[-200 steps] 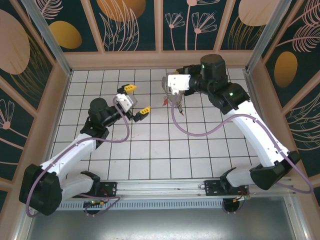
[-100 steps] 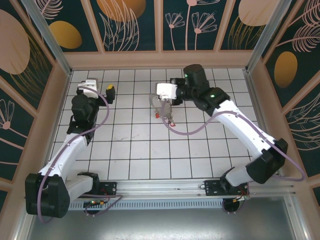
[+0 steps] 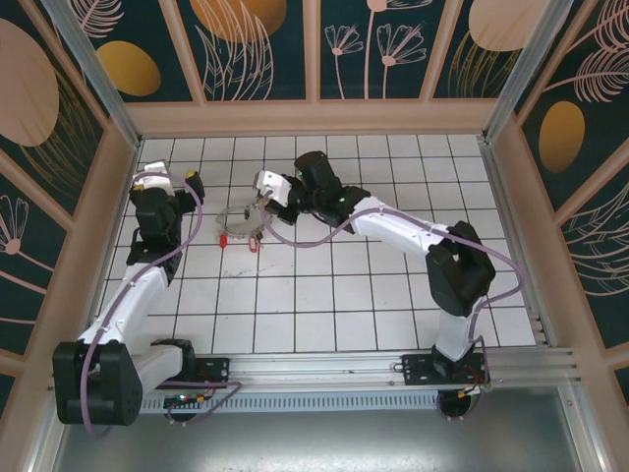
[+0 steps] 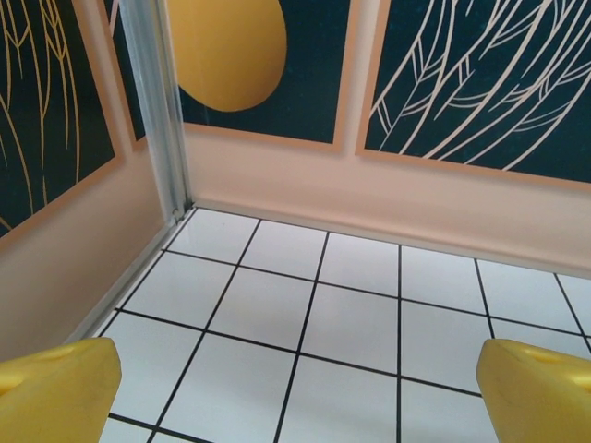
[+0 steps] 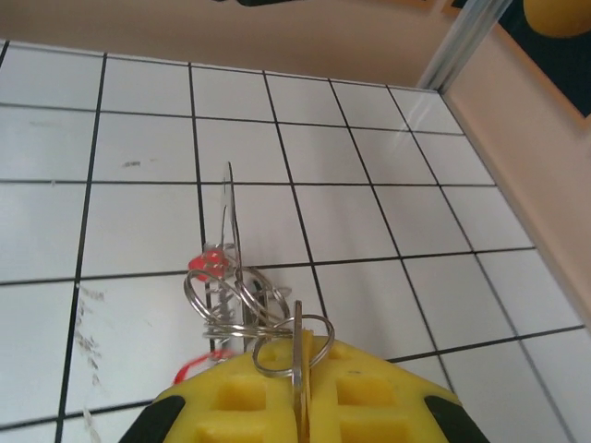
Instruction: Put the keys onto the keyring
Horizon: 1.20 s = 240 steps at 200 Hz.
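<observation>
I will move my right gripper away from my left gripper, down toward the bare middle tiles, to release the keyring on the open floor there.
My right gripper (image 3: 261,197) reaches far to the left over the white tiled floor. In the right wrist view its yellow fingers (image 5: 369,397) are shut on a thin flat metal piece of the keyring (image 5: 231,217), seen edge-on. Small silvery split rings (image 5: 226,295) and a red tag (image 5: 208,263) dangle in front of them. From above, the keyring (image 3: 239,218) is a pale hoop just left of the gripper with red tags (image 3: 223,239) below it. The keys are seen edge-on by the rings. My left gripper (image 3: 169,179) stands open near the back-left corner, its fingers (image 4: 55,392) wide apart over bare tiles.
Low tan walls (image 3: 314,116) close the floor at the back and sides, with a metal post (image 4: 157,101) in the back-left corner. A purple cable (image 3: 324,231) loops along the right arm. The arm bases sit on the rail (image 3: 314,369) at the near edge.
The right arm has swept left across the floor, carrying the keyring. The left arm has swung away to the back-left corner, its gripper staying open.
</observation>
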Motion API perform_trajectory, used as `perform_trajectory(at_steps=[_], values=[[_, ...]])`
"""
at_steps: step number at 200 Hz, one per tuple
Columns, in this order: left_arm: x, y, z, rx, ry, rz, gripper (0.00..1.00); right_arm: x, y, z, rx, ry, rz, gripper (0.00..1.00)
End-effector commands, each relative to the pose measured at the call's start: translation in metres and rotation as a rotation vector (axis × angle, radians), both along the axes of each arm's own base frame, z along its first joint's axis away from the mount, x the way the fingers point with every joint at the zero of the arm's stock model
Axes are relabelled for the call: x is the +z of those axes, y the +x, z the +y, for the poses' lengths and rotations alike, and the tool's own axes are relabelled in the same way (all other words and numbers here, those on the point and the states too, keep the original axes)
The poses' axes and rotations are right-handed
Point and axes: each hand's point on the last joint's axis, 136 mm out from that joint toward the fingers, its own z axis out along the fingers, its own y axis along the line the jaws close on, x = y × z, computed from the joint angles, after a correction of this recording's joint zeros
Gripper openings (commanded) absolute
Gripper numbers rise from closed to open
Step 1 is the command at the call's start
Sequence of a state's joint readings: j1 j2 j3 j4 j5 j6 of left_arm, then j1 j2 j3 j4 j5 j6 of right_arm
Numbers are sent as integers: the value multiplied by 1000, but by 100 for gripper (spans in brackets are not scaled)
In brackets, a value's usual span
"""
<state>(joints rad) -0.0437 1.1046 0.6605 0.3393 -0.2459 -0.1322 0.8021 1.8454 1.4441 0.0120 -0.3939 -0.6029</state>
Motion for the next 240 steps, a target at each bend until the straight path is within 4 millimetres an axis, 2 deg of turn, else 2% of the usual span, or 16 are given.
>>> perform_trajectory(at_steps=[1,37,67,78,86,121,150,160,195,214,219,225,227,228,230,240], values=[[-7,2,1,-12,38,32,99,3,37,-11,-130,96,54,0],[-33,22,-43,-268,10,87,99,-54,82,-63,-299,31,149,0],[-44,35,-62,-359,-75,104,99,-88,111,-110,-455,-3,200,0],[-45,37,-67,-387,-86,96,99,-103,110,-118,-488,-36,213,0],[-46,38,-70,-402,-88,100,99,-112,122,-141,-548,-48,224,0],[-52,44,-75,-434,-83,124,99,-142,121,-174,-624,-152,209,1],[-55,46,-71,-416,-57,135,99,-154,116,-192,-671,-188,196,24],[-57,46,-68,-398,-48,141,99,-157,113,-201,-683,-198,203,28],[-52,45,-63,-374,-33,109,99,-145,104,-234,-731,-189,185,35],[-49,40,-54,-324,-18,106,99,-110,96,-245,-721,-99,149,37],[-47,38,-50,-298,-13,101,99,-96,92,-246,-706,-65,132,51],[-44,35,-43,-260,-9,90,99,-80,88,-247,-685,-23,116,61],[-42,33,-40,-244,-7,86,99,-73,86,-247,-672,-6,112,73],[-41,33,-39,-237,-6,82,99,-70,85,-246,-666,2,110,86],[-40,31,-36,-220,-8,75,99,-65,83,-247,-659,19,109,96],[-27,21,-23,-145,-9,17,99,-34,78,-253,-644,109,98,99]])
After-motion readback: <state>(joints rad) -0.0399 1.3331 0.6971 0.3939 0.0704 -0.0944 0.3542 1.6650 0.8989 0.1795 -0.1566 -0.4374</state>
